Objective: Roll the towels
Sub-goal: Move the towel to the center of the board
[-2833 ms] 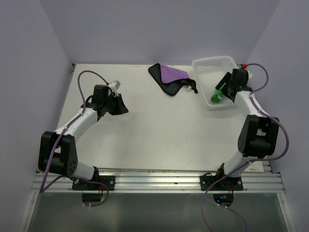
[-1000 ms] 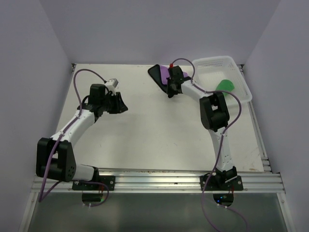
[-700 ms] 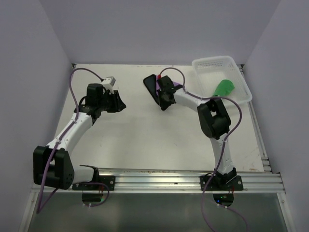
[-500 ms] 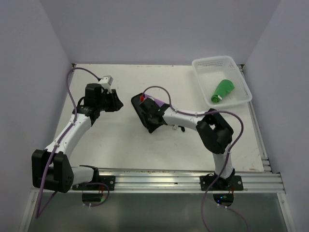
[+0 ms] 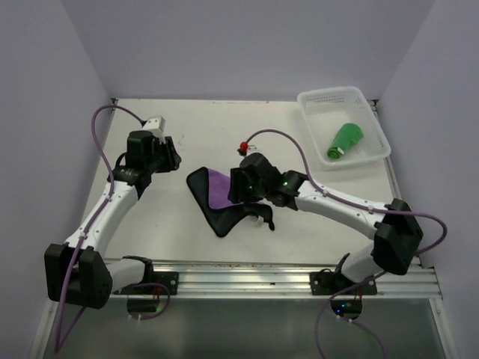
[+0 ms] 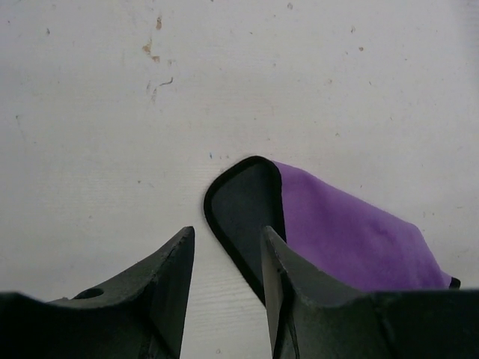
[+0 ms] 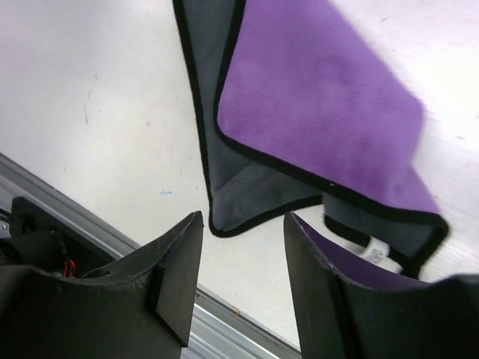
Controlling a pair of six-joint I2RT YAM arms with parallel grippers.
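I will next bring my right gripper down and back past the white tag onto the black edging's corner (image 5: pixel 272 226) (image 7: pixel 413 271), as that corner sticks out free below it, nearer my base.
The purple towel (image 5: pixel 221 187) lies crumpled in the middle of the table, partly folded so its black back (image 5: pixel 224 217) shows. My right gripper (image 5: pixel 239 193) hovers over it, open, with nothing between the fingers. The right wrist view shows the purple towel (image 7: pixel 322 112) beyond the right gripper (image 7: pixel 242 221). My left gripper (image 5: pixel 171 155) is open to the towel's left, apart from it. In the left wrist view the purple towel's black corner (image 6: pixel 243 202) sits just past the left gripper (image 6: pixel 226 235). The green towel (image 5: pixel 344 140) lies rolled in the basket.
The white lattice basket (image 5: pixel 322 101) stands at the back right corner. A metal rail (image 5: pixel 247 273) runs along the near edge, also seen as the metal rail (image 7: pixel 97 224) in the right wrist view. Walls close in the left, back and right.
My right gripper dragged the purple towel from the back of the table to the middle, then opened and let it go. The left gripper drew back slightly and widened a little.
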